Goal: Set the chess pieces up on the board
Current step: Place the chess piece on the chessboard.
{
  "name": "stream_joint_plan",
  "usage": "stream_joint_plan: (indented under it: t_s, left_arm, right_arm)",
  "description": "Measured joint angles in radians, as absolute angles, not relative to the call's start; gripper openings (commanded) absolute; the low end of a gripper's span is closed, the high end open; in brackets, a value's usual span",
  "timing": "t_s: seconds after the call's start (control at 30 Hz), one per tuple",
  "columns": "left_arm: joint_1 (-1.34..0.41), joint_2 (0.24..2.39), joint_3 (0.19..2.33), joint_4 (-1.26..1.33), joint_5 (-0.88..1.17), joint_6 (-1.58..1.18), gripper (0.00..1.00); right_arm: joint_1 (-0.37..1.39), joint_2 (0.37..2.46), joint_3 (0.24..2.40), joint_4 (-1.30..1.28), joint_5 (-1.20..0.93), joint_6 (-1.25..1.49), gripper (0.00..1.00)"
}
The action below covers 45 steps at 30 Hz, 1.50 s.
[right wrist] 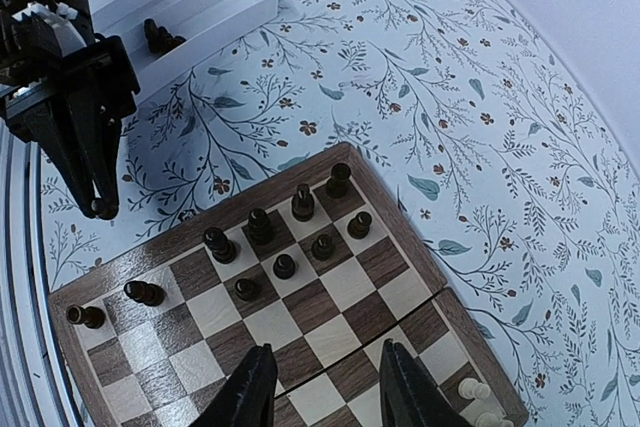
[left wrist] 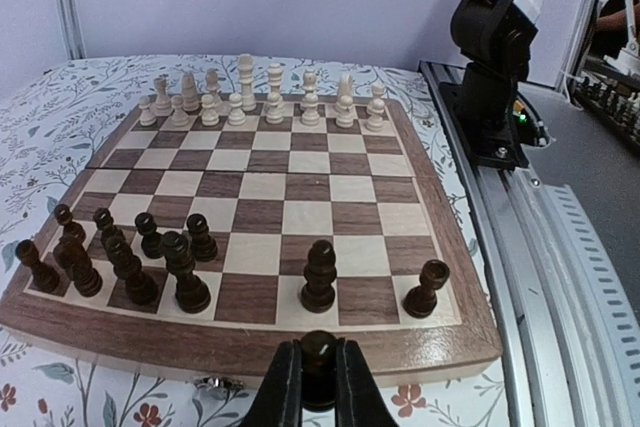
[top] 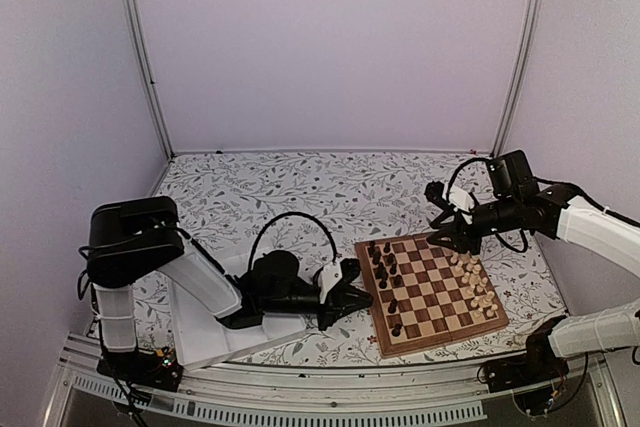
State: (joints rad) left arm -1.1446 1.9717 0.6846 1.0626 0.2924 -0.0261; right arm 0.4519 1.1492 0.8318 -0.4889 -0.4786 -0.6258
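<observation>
My left gripper holds the dark chess piece and should next carry it across the near border [left wrist: 250, 342], then lower it close [left wrist: 366, 302] beside the bishop's side that faces the gap.
The board [top: 452, 319] lies at the front right of the table. Several dark chess pieces [top: 385, 269] stand along its left side and cream pieces [top: 478, 287] along its right side. My left gripper [top: 352, 299] is at the board's left edge, shut on a dark chess piece [left wrist: 319, 349] held just off the border [left wrist: 250, 342]. In the left wrist view a dark bishop [left wrist: 319, 275] and rook [left wrist: 427, 289] stand just beyond it. My right gripper [top: 447, 237] hovers open and empty over the board's far edge, above bare squares [right wrist: 300, 312].
A white ridged tray [top: 215, 332] lies at the front left, under the left arm; the right wrist view shows dark pieces [right wrist: 160, 37] in it. The right arm's base [left wrist: 490, 77] stands beside the board. A metal rail [top: 330, 407] runs along the near edge.
</observation>
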Motion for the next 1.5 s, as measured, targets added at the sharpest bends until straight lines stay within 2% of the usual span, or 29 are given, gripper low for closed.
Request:
stream_joint_plan:
  t_s: [0.27,0.87,1.17,1.5]
  left_arm:
    - [-1.145,2.082,0.794,1.087,0.303,-0.019,0.05]
    - [-1.143,2.140,0.878,1.024,0.310,-0.011,0.06]
    - [-1.137,2.140,0.878,1.003,0.310,0.010,0.19]
    - [-1.136,2.139,0.869,0.978,0.305,0.026,0.22]
  right_arm:
    - [0.440,1.131,0.821,-0.485,-0.476,-0.620,0.38]
    - [0.437,1.116,0.821,-0.485,-0.477,-0.621,0.39]
    - [0.437,1.106,0.814,-0.486,-0.477,-0.625,0.39]
    - [0.437,1.111,0.814,-0.487,-0.483,-0.629,0.39]
